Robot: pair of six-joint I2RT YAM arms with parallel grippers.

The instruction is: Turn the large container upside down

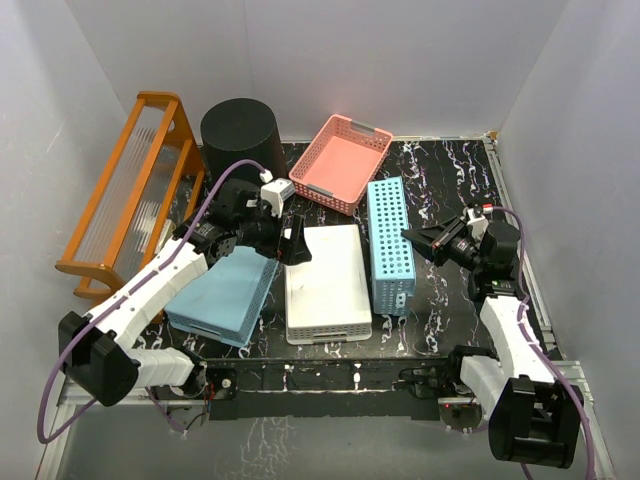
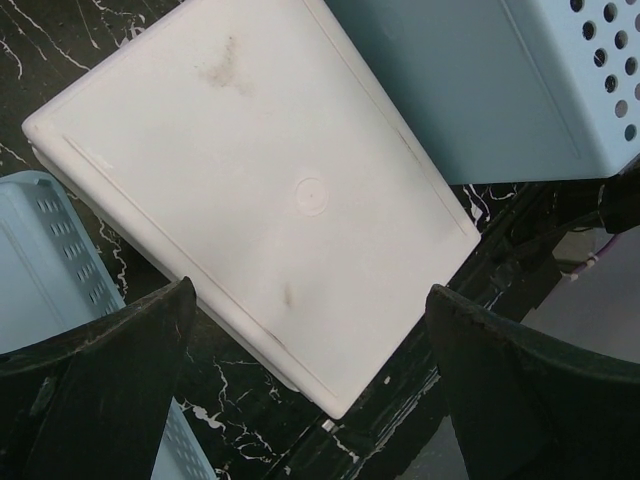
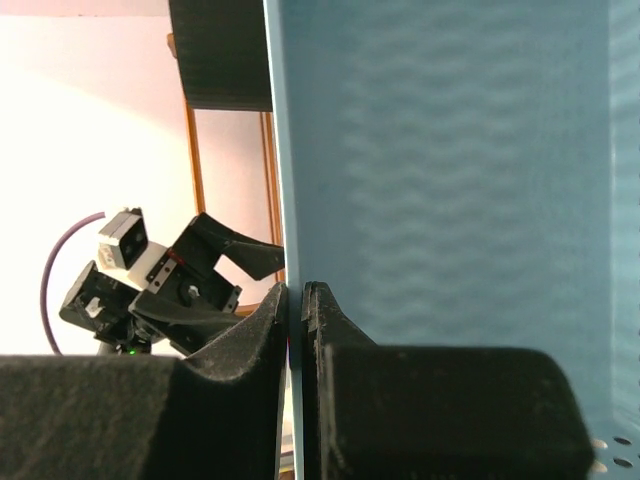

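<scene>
Next, my right gripper moves to the right in the top view, tips the basket over the bare tabletop and releases it, since it stands on its long side.
The large container [image 1: 240, 138], a tall black round bin, stands at the back left of the table, beside the orange rack; its dark side also shows in the right wrist view [image 3: 220, 55]. I cannot tell which of its ends faces up. My left gripper [image 1: 297, 243] hangs open in front of it, over the left edge of a white basket [image 2: 270, 190], with nothing between its fingers [image 2: 100, 380]. My right gripper [image 3: 296, 290] is shut on the thin wall of a blue basket [image 1: 390, 245] that stands on its long side, far from the bin.
An orange rack [image 1: 130, 190] stands along the left edge. A pink basket [image 1: 340, 160] sits at the back centre. A light blue basket [image 1: 225, 295] lies bottom up under the left arm, next to the bottom-up white basket [image 1: 328, 285].
</scene>
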